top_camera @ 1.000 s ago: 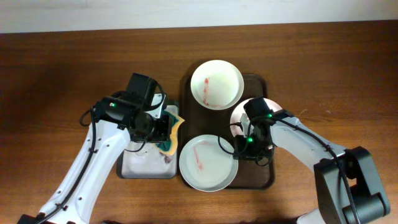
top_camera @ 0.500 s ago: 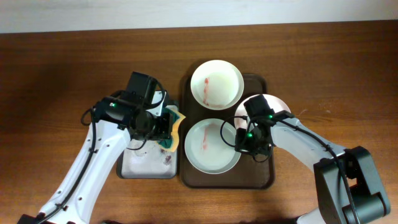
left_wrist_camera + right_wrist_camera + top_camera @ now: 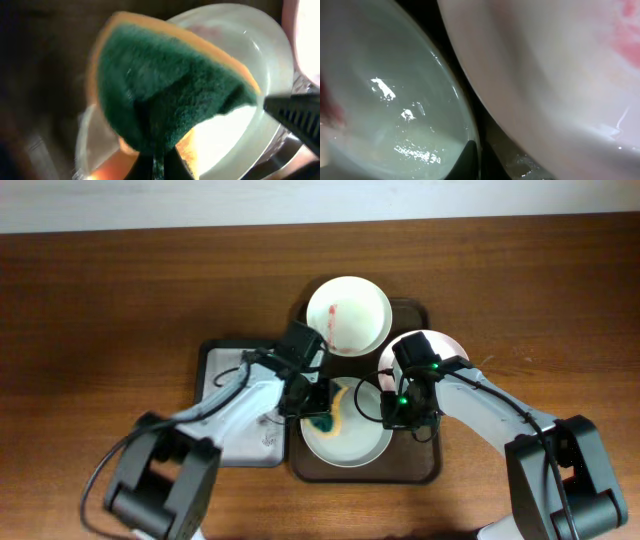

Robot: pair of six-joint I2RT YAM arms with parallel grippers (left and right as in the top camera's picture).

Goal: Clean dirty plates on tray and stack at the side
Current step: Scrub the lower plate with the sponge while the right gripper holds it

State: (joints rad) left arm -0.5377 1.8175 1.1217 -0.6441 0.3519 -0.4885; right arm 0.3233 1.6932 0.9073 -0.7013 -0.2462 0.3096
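The small tray's white bottom has room, so I will keep wiping, lift my left gripper, move it left in the overhead view and let the sponge go there.
Three plates lie on the dark brown tray. The far plate has a red smear. The right plate is pinkish with a red smear and is partly under my right arm. The near plate is pale green. My right gripper is shut on its right rim. My left gripper is shut on a green and yellow sponge and holds it on the near plate's left side. In the left wrist view the sponge fills the frame above the plate.
A smaller black-rimmed tray with a white bottom lies left of the brown tray, with small dark stains on it. Brown wooden table all around.
My left arm has moved right, from the sponge tray over to the near plate, carrying the sponge. The near plate shifted slightly in my right gripper's hold.
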